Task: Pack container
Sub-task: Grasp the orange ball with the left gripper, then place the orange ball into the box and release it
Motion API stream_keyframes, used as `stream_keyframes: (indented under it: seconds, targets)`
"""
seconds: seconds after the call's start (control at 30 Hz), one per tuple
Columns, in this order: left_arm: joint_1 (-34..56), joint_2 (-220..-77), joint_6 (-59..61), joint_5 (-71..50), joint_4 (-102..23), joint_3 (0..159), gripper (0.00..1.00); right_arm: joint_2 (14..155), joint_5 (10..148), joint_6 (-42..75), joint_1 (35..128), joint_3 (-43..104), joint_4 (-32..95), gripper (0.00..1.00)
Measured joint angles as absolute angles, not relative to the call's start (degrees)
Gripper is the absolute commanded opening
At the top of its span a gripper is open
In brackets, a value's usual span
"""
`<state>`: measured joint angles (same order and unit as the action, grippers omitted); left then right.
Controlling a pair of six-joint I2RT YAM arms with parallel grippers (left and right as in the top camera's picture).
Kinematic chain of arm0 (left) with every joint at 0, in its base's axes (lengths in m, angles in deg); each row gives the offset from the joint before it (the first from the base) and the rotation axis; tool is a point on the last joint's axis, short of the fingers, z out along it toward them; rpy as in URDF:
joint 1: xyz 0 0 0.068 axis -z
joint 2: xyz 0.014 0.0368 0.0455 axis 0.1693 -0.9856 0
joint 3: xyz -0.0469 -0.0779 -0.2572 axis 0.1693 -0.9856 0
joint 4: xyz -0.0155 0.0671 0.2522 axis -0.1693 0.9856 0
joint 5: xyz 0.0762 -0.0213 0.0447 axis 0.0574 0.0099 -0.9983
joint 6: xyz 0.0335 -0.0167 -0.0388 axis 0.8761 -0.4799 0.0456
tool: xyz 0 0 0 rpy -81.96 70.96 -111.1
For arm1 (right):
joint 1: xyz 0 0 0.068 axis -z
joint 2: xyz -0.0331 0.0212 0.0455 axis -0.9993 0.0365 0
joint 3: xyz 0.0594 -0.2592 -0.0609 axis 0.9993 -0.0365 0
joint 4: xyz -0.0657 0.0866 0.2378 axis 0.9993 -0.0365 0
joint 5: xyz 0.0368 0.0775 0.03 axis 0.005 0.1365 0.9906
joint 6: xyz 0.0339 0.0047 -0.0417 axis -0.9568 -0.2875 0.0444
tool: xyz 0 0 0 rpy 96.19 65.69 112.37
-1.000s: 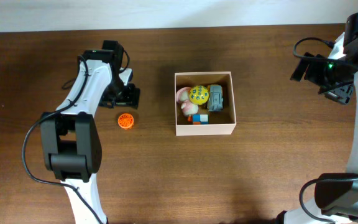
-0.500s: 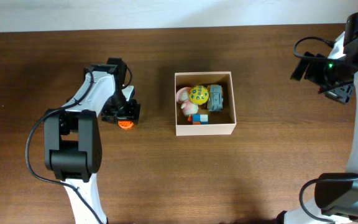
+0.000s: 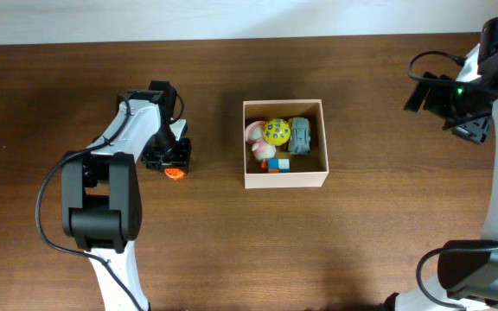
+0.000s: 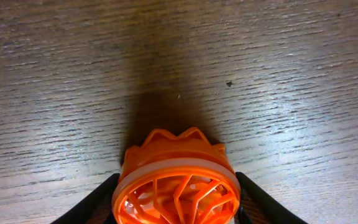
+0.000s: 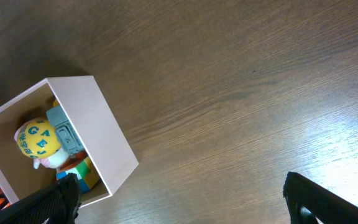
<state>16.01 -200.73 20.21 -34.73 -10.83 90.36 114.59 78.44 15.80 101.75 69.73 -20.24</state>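
Observation:
My left gripper lifts the orange ribbed toy over the open box next, then releases the toy by the coloured blocks.
The container is a square cream-walled box at the table's middle, holding a yellow ball, a grey toy, a pink toy and coloured blocks. It also shows in the right wrist view. An orange ribbed wheel toy lies on the table left of the box. My left gripper is down over it. In the left wrist view the two fingers press both sides of the orange toy. My right gripper is wide open and empty, high at the far right.
The table is dark brown wood. A pale wall strip runs along the far edge. The left arm's base stands at the front left, the right arm's base at the front right corner.
My left gripper moved down and toward the front onto the orange toy a second ago, then closed in on its sides. The right arm has not moved.

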Motion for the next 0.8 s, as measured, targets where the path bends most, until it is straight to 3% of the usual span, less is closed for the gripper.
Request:
stream_keyframes:
  seconds: [0.2, 0.47, 0.8]
  targets:
    - [16.01, -200.73, 20.21, -34.51, -3.49, 94.55, 0.45, 114.59, 78.44, 15.80, 101.75, 69.73, -20.24, 0.99]
    - [17.87, -200.73, 20.29, -32.98, 7.92, 118.90, 0.42, 114.59, 78.44, 15.80, 101.75, 69.73, -20.24, 0.99]
    - [34.24, -200.32, 21.39, -31.63, 2.72, 128.37, 0.42, 114.59, 78.44, 15.82, 101.75, 69.73, -20.22, 0.99]
